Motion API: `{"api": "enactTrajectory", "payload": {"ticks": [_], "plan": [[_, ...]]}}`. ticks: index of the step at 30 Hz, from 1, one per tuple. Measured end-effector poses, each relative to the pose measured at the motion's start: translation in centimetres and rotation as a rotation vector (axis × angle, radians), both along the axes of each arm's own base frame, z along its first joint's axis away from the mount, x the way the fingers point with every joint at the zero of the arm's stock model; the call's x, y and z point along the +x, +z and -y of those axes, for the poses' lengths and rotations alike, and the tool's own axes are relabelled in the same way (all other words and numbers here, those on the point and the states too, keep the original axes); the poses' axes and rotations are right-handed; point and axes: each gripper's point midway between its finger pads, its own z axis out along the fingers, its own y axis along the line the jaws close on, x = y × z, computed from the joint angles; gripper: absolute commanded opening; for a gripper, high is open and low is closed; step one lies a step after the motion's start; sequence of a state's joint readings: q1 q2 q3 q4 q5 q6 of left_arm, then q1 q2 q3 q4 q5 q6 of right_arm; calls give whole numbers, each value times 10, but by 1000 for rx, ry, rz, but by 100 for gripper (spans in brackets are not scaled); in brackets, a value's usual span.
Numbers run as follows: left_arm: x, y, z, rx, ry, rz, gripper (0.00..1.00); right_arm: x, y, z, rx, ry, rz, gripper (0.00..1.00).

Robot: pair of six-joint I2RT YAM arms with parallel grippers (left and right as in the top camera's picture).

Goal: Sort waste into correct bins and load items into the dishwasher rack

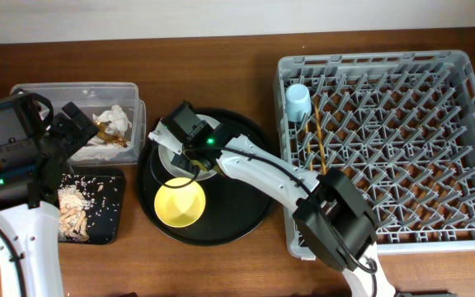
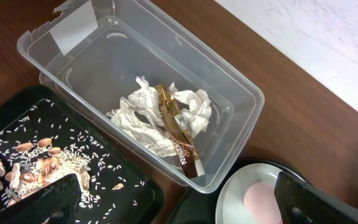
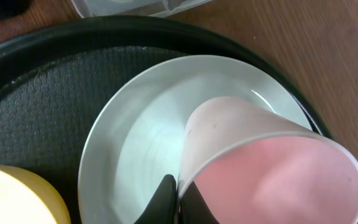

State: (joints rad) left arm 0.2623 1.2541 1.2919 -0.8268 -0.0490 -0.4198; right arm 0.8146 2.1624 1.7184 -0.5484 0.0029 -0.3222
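Observation:
My right gripper will lift off the plate next, then swing and tilt to the rack edge (image 1: pixel 298 135) beside the blue cup, because that cup is in the grey rack (image 1: pixel 468 148).
My right gripper (image 3: pixel 179 198) is shut on the rim of the pink cup (image 3: pixel 272 168), one finger inside and one outside. The cup lies tilted on the pale plate (image 3: pixel 129 143), beside the yellow bowl (image 1: pixel 180 202). My left gripper (image 2: pixel 179 205) hangs open and empty over the front part of the clear box (image 2: pixel 241 93). White tissues (image 2: pixel 145 112) and a gold foil wrapper (image 2: pixel 180 134) lie in the box. Food scraps (image 1: pixel 74 210) lie in the black tray. The blue cup (image 1: pixel 298 101) and chopsticks (image 1: pixel 318 139) are in the grey rack (image 1: pixel 468 148).
The plate and bowl sit in a large round black tray (image 1: pixel 242 223) between the clear box and the rack. My right arm (image 1: pixel 279 177) stretches from the front right across that tray. Bare wooden table (image 1: pixel 221 272) lies along the front edge.

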Motion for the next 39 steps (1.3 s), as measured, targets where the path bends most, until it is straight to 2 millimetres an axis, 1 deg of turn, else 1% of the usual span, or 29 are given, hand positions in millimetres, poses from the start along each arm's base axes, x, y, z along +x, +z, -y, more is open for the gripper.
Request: {"api": "enactTrajectory", "payload": {"ticks": [1,3,5,6,7,9,10,11,12,13,15,16,17,19,22,23,25,27,29,32,34,39], "plan": [[0,0,0,0,0,0,99,-1,2,2,5,-16,-10,4],[0,0,0,0,0,0,99,-3,16,9,29,-52,-39,4],[0,0,0,0,0,0,99,-9,41,24,60,-82,-82,4],[0,0,0,0,0,0,99,-13,58,37,78,-100,-108,4],[0,0,0,0,0,0,99,-15,78,52,102,-123,-130,4],[0,0,0,0,0,0,99,-14,128,96,183,-187,-160,4],[0,0,0,0,0,0,99,-13,146,118,221,-220,-178,4],[0,0,0,0,0,0,99,-16,162,148,265,-265,-232,4],[0,0,0,0,0,-1,99,-17,169,168,296,-299,-278,4],[0,0,0,0,0,0,99,-18,171,189,323,-337,-328,4],[0,0,0,0,0,0,99,-23,166,219,367,-377,-436,4],[0,0,0,0,0,0,99,-26,165,224,383,-378,-469,4],[0,0,0,0,0,0,99,-25,157,245,446,-392,-540,4],[0,0,0,0,0,0,99,-27,151,255,565,-346,-604,4],[0,0,0,0,0,0,99,-27,140,262,745,-269,-655,4],[0,0,0,0,0,0,99,-25,133,263,818,-232,-653,4],[0,0,0,0,0,0,99,-23,119,260,881,-184,-643,6],[0,0,0,0,0,0,99,-21,102,257,923,-144,-630,9],[0,0,0,0,0,0,99,-18,89,256,944,-134,-639,12],[0,0,0,0,0,0,99,-12,79,255,964,-118,-632,16],[0,0,0,0,0,0,99,-10,74,257,966,-125,-637,21],[0,0,0,0,0,0,99,-8,64,271,933,-183,-642,22]]}}
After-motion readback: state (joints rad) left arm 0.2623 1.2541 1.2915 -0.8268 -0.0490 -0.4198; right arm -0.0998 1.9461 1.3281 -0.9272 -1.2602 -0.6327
